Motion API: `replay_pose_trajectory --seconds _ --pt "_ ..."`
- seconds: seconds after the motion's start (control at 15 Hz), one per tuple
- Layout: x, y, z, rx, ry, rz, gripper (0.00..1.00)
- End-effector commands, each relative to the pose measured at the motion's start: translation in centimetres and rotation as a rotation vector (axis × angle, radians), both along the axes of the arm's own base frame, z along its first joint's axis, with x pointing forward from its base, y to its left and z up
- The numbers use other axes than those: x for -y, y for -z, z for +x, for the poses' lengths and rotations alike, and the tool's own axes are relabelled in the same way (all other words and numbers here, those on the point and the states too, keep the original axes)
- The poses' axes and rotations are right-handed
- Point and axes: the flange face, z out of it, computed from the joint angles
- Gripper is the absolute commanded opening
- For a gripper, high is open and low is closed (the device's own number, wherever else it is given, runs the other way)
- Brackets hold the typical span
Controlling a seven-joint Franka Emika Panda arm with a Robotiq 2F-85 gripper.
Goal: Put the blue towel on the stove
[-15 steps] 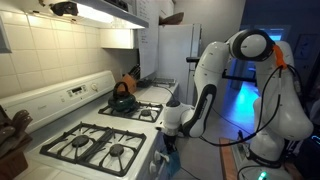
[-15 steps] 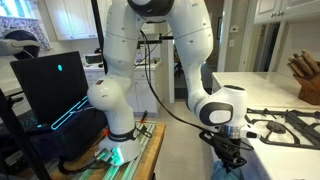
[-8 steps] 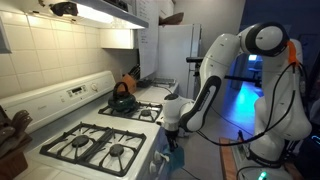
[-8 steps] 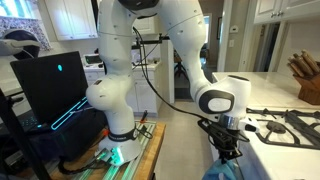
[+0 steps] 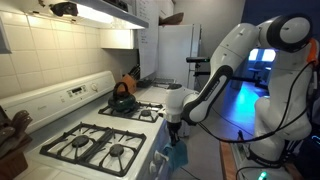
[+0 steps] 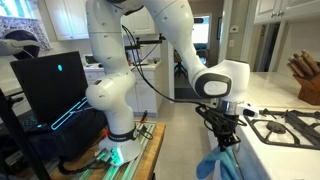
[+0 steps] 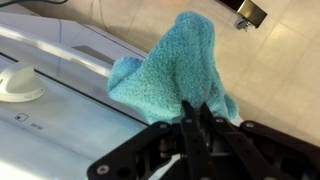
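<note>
The towel point(image 5: 176, 157) dangles below the cooktop, so I will raise my gripper, move outward over the stove's white part between the grates and release the towel.
The blue towel point(image 7: 170, 65) hangs from my gripper point(image 7: 196, 112), which is shut on its upper edge. In both exterior views the towel point(image 5: 176, 157) point(image 6: 220, 164) dangles in the air beside the front of the white stove point(image 5: 100, 150), below the level of the cooktop. My gripper point(image 5: 175, 127) point(image 6: 226, 135) points down, just off the stove's front edge. The wrist view shows the towel over the stove's front panel and the floor.
A dark kettle point(image 5: 123, 99) sits on a back burner. Black grates point(image 5: 105, 148) cover the front burners. A white knob point(image 7: 20, 83) is on the stove front. A knife block point(image 6: 305, 80) stands on the counter. A laptop point(image 6: 55, 85) and the robot base stand behind.
My gripper has risen with the towel, lifting it from low beside the stove front to higher up. The arm has swung upward.
</note>
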Motion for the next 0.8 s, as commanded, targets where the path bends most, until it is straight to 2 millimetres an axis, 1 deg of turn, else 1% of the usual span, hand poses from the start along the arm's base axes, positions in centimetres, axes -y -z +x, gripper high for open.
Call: replay_pose_trajectory --seconds 0.0,0.6,0.73 --pt "0.0 -3.5 -1.4 0.037 0.035 0.005 0.02" --pt "1.1 -10.6 -0.5 0.162 0.077 -0.017 0.02" --pt "1.7 -12.2 -0.2 0.195 0.094 -0.016 0.02"
